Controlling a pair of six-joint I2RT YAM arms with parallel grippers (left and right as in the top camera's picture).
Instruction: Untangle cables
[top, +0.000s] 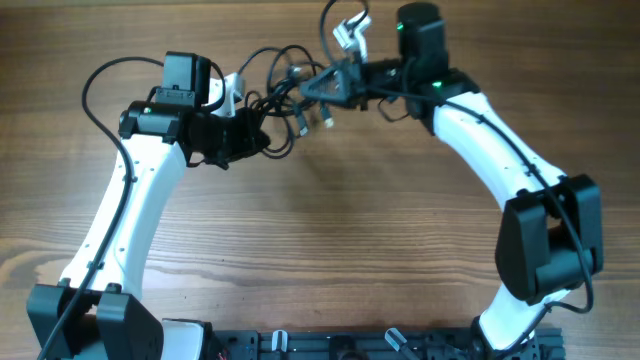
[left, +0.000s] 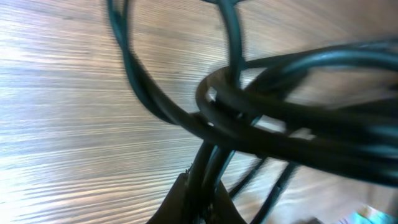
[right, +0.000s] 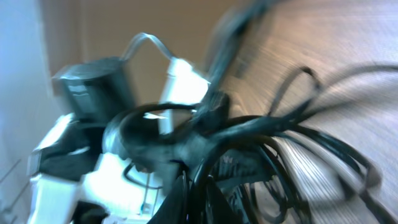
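I will next move my right gripper toward the bare tabletop to its right in the overhead view and let go of the cable there. The bundle is strung between both my grippers.
A tangle of thin black cables (top: 285, 85) with metal-tipped plugs hangs between my two grippers at the far middle of the table. My left gripper (top: 262, 128) is shut on black cable strands (left: 211, 168) that run up between its fingers (left: 202, 202). My right gripper (top: 318, 87) is shut on another part of the bundle; a cable (right: 205, 168) passes between its fingers (right: 196, 199). Loops of the cables (right: 298, 137) spread to the right in the right wrist view. Two plug ends (top: 312, 118) dangle below the bundle.
The wooden table (top: 330, 220) lies under both arms. The left arm (right: 81, 137) shows in the right wrist view. White clips (top: 350, 30) sit by the right arm's wrist at the far edge. A black rail (top: 380, 345) runs along the near edge.
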